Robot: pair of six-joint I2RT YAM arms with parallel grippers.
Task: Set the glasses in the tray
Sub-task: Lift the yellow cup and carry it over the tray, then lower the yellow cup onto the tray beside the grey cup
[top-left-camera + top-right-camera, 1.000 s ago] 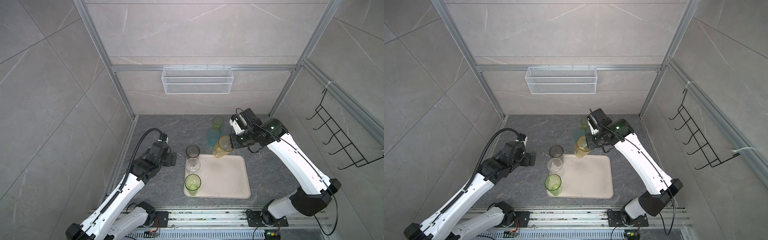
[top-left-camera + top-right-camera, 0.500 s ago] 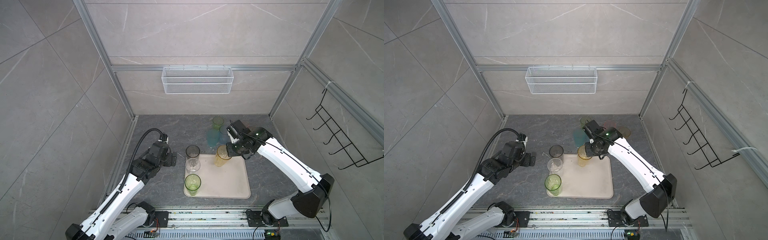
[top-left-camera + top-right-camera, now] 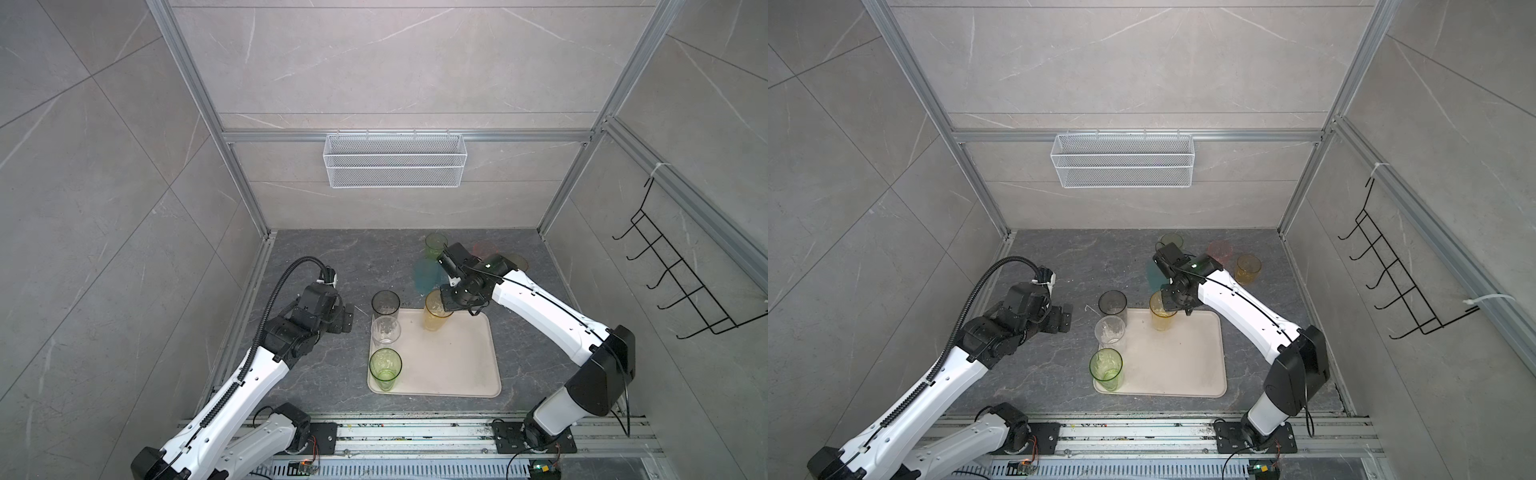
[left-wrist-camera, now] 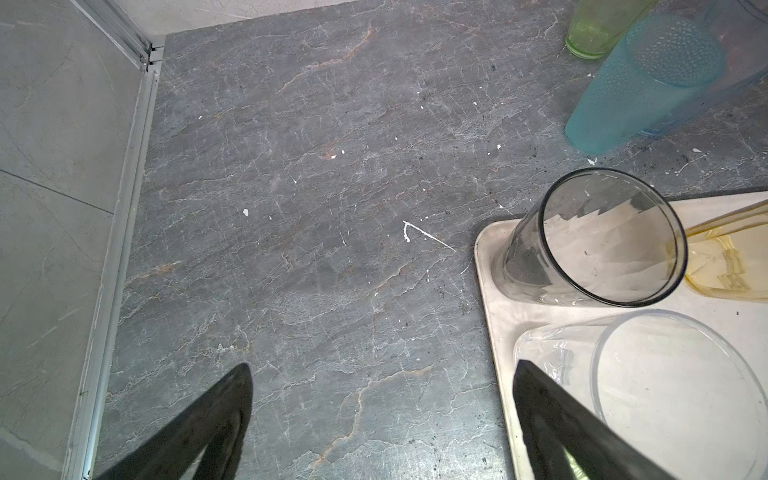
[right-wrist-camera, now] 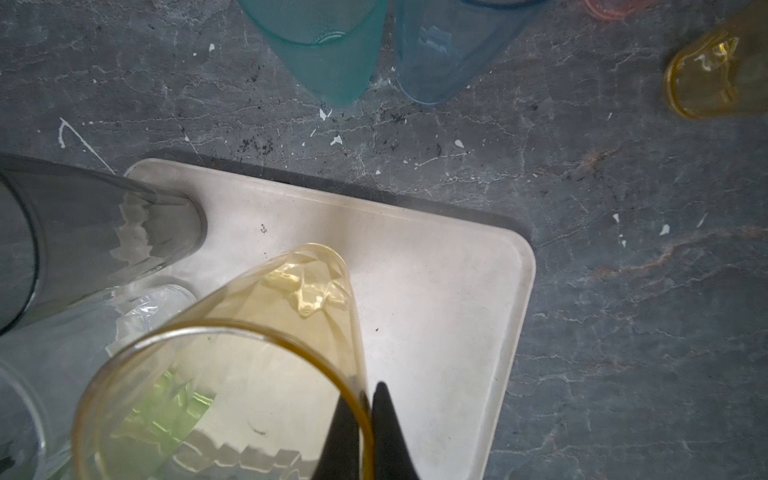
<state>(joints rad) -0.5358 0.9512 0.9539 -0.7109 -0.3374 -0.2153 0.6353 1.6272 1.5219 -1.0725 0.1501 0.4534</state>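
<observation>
My right gripper lowers the amber glass onto the tray's far part (image 3: 434, 327) (image 5: 318, 262) next and releases its rim, since it is free beside the smoky grey glass.
The cream tray (image 3: 457, 365) (image 3: 1183, 365) lies on the dark stone floor. Along its left side stand a smoky grey glass (image 3: 385, 303), a clear glass (image 3: 386, 330) and a green glass (image 3: 385, 368). My right gripper (image 3: 446, 305) (image 5: 365, 399) is shut on the rim of an upright amber glass (image 3: 434, 318) (image 5: 232, 374), whose base is over the tray's far part. Behind the tray stand green (image 3: 435, 245), teal (image 3: 426, 274), pink (image 3: 484, 249), blue (image 5: 449, 54) and amber (image 3: 1248, 268) glasses. My left gripper (image 3: 343, 322) (image 4: 380, 370) hangs open and empty, left of the tray.
A white wire basket (image 3: 395, 160) hangs on the back wall. A black hook rack (image 3: 681, 282) is on the right wall. Aluminium frame posts stand in the corners, and a metal rail (image 3: 415, 432) runs along the front.
My right arm has carried the amber glass from behind the tray down over its far part. The left arm has not moved.
</observation>
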